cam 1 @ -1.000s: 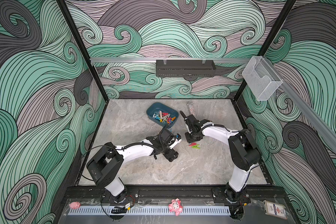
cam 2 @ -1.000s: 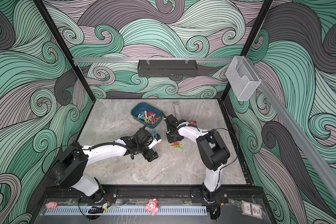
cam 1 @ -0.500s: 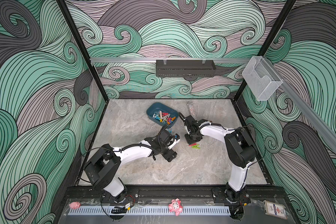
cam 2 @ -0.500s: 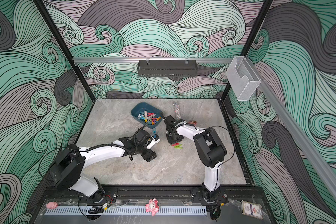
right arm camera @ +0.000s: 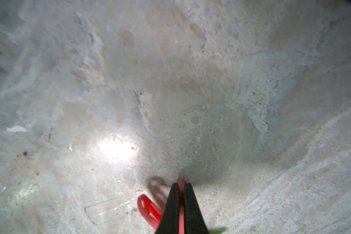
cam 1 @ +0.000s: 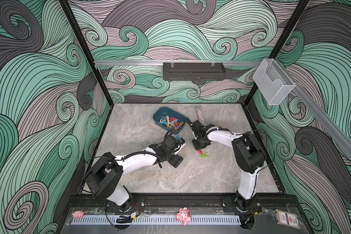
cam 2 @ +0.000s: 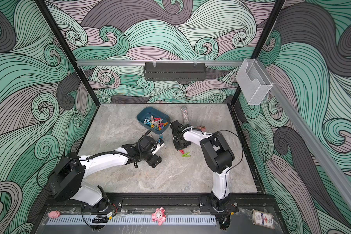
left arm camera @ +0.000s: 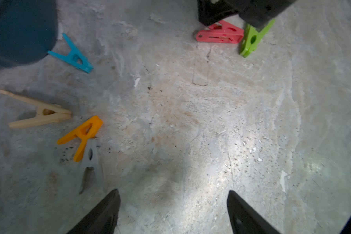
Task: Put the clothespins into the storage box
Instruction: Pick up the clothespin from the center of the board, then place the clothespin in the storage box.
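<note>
I will next raise my right gripper from the tabletop and move it outward over the storage box's near end (cam 1: 178,124) to let go of the red clothespin, because other clothespins are already inside.
The dark teal storage box (cam 1: 156,117) (cam 2: 141,118) stands at the back middle of the table with several coloured clothespins (cam 1: 171,122) in it. My right gripper (right arm camera: 181,184) (cam 1: 200,144) points down, shut on a red clothespin (right arm camera: 148,206) (left arm camera: 221,33) at the table. A green clothespin (cam 1: 204,155) (left arm camera: 251,39) lies right beside it. My left gripper (left arm camera: 172,193) (cam 1: 176,161) hangs open over bare table, holding nothing. Near it lie blue (left arm camera: 73,55), beige (left arm camera: 39,113), orange (left arm camera: 83,132) and grey (left arm camera: 91,160) clothespins.
A glittery tube (cam 1: 200,115) lies behind my right gripper. A black perforated tray (cam 1: 193,71) hangs on the back wall and a clear holder (cam 1: 272,83) on the right rail. Two pink toy figures (cam 1: 183,214) sit outside the front edge.
My right gripper's jaws have closed onto the red clothespin. The left arm has shifted slightly, its gripper still open.
</note>
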`<state>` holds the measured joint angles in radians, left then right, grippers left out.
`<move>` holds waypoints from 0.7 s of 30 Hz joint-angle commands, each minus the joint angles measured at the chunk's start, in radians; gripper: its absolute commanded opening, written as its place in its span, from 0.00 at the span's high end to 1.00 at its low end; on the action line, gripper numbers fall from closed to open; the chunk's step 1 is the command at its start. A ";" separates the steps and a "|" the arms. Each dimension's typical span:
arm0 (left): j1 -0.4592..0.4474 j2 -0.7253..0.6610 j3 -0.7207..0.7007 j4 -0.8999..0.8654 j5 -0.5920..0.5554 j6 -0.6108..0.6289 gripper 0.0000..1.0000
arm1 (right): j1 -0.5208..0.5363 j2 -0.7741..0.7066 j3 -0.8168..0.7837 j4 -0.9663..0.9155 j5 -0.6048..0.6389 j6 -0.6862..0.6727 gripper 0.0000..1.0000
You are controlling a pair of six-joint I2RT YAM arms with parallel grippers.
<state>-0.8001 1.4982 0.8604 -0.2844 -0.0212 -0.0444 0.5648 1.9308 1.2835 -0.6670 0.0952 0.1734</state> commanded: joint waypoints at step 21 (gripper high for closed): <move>0.148 -0.167 0.020 -0.099 -0.297 -0.299 0.15 | 0.063 0.297 0.753 -0.092 0.052 0.149 0.95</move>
<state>-0.6567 1.3437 0.8803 -0.3817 -0.2924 -0.3214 0.6399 2.1662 1.9610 -0.7124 0.1104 0.2962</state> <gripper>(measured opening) 0.850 0.059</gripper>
